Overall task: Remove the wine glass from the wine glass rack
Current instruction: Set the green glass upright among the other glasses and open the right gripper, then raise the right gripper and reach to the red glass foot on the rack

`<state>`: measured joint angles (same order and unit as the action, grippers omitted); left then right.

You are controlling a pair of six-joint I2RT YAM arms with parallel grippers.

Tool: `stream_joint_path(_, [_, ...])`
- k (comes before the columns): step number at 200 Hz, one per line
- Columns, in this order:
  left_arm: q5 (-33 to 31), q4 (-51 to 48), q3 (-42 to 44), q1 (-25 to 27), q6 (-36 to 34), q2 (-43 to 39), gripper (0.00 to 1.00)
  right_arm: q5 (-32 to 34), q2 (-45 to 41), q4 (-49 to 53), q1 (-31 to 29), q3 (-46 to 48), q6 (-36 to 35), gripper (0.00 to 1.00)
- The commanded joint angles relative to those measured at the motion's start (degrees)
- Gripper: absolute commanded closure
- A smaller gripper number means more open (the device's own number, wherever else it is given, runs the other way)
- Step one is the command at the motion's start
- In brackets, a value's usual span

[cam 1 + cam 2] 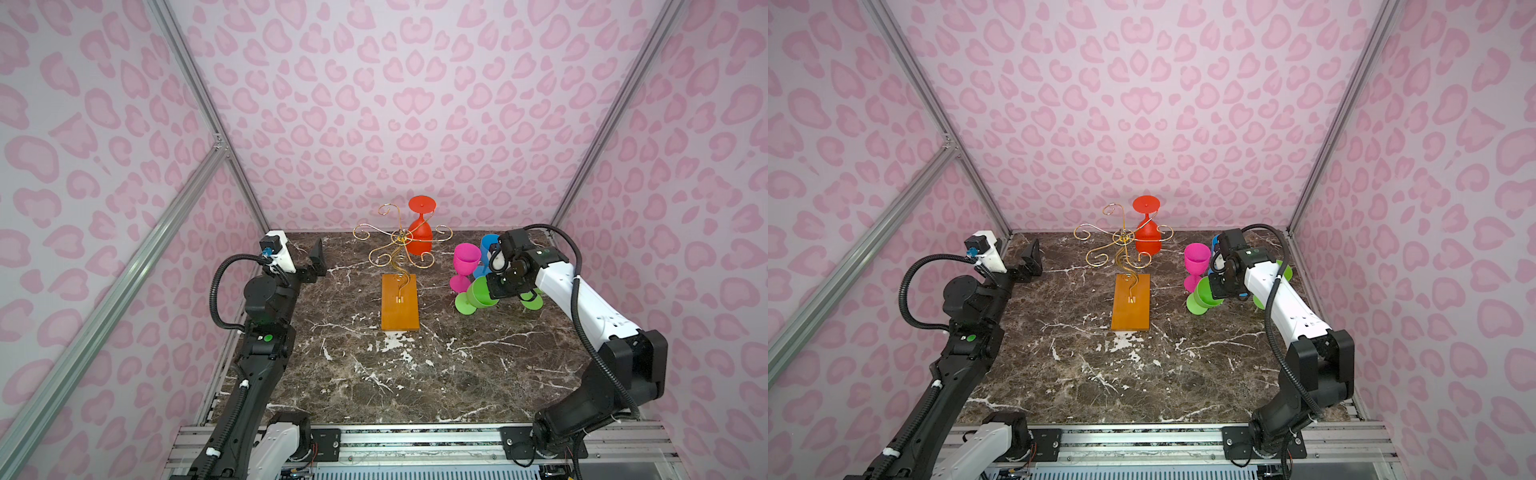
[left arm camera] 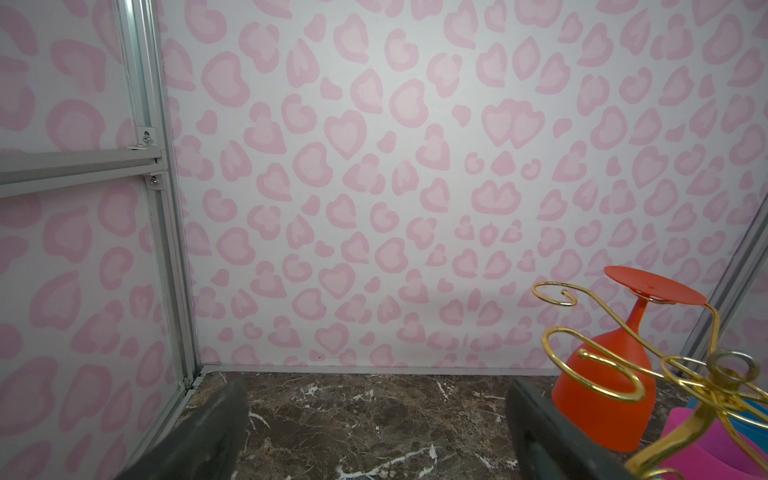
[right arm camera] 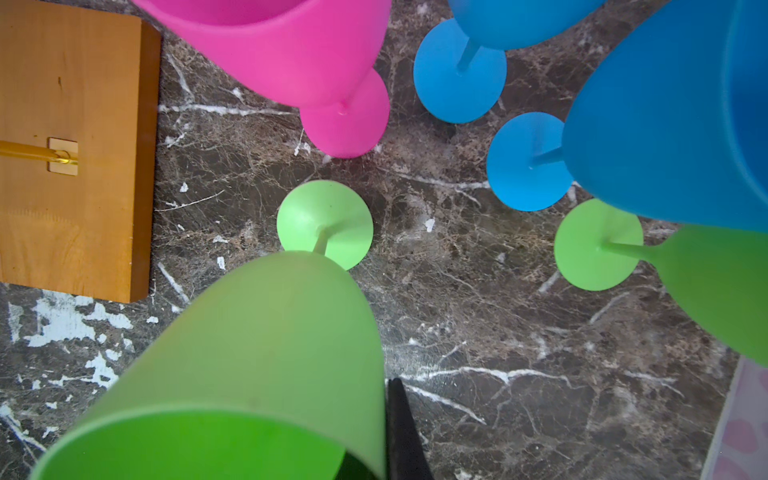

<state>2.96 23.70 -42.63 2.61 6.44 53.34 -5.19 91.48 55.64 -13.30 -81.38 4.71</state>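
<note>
My right gripper should next set the leaning green wine glass upright on the bare marble beside the pink glass and release its rim there.
The wine glass rack (image 1: 401, 239) is gold wire with curled arms on an orange-brown wooden base (image 1: 400, 301) at mid-table. A red wine glass (image 1: 419, 239) hangs upside down from a far arm, its foot resting on the wire (image 2: 654, 286). My left gripper (image 1: 316, 257) is to the left of the rack near the far-left corner, open and empty, its fingers (image 2: 540, 424) wide apart. My right gripper (image 1: 494, 289) is to the right of the rack, shut on the rim of a green wine glass (image 3: 257, 340). One finger (image 3: 401, 432) lies against the green glass's outer wall.
A magenta glass (image 1: 466, 259), two blue glasses (image 3: 459, 70) (image 3: 665, 124) and a second green glass (image 3: 715, 282) crowd round the right gripper. Pink patterned walls with aluminium posts (image 2: 166, 249) close the marble table (image 1: 415, 374) on three sides.
</note>
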Motion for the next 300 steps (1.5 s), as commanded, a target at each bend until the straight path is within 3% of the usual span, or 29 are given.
stream_joint_path(1, [-0.30, 0.55, -0.79, -0.22, 0.24, 0.10, 0.02, 1.14, 1.72, 1.20, -0.48, -1.42, -0.75, 0.98])
stream_joint_path(57, [-0.44, 0.11, -0.96, -0.40, 0.13, 0.22, 0.02, 0.79, 5.44, 2.36, -1.31, -3.25, -1.28, 0.95])
stream_joint_path(114, [-0.32, -0.15, -1.14, -0.68, 0.37, 0.60, 0.02, -1.05, 5.56, 2.13, -1.51, -7.47, -1.22, 0.74])
stream_joint_path(174, [-0.49, -0.32, -1.14, -1.12, 0.59, 0.79, 0.02, -4.43, 3.43, 2.90, -0.86, -13.62, -1.38, 0.64])
stream_joint_path(207, [-0.30, -0.32, -1.23, -1.42, 0.86, 0.95, 0.02, -8.87, -1.13, -0.15, -0.45, -15.73, -0.31, 0.61])
stream_joint_path(245, [1.11, -0.25, -1.31, -1.51, 0.61, 0.97, 0.02, -19.59, -5.91, -12.25, 0.49, -13.93, 4.33, 0.49])
stream_joint_path(283, [1.81, 0.03, -1.18, -1.50, 0.58, 0.80, 0.01, -27.81, -3.06, -22.43, 1.08, -16.06, 9.94, 0.42])
stream_joint_path(300, [2.24, 0.03, -1.14, -1.51, 0.48, 0.71, 0.01, -29.77, -0.25, -24.97, 1.08, -17.98, 11.80, 0.34])
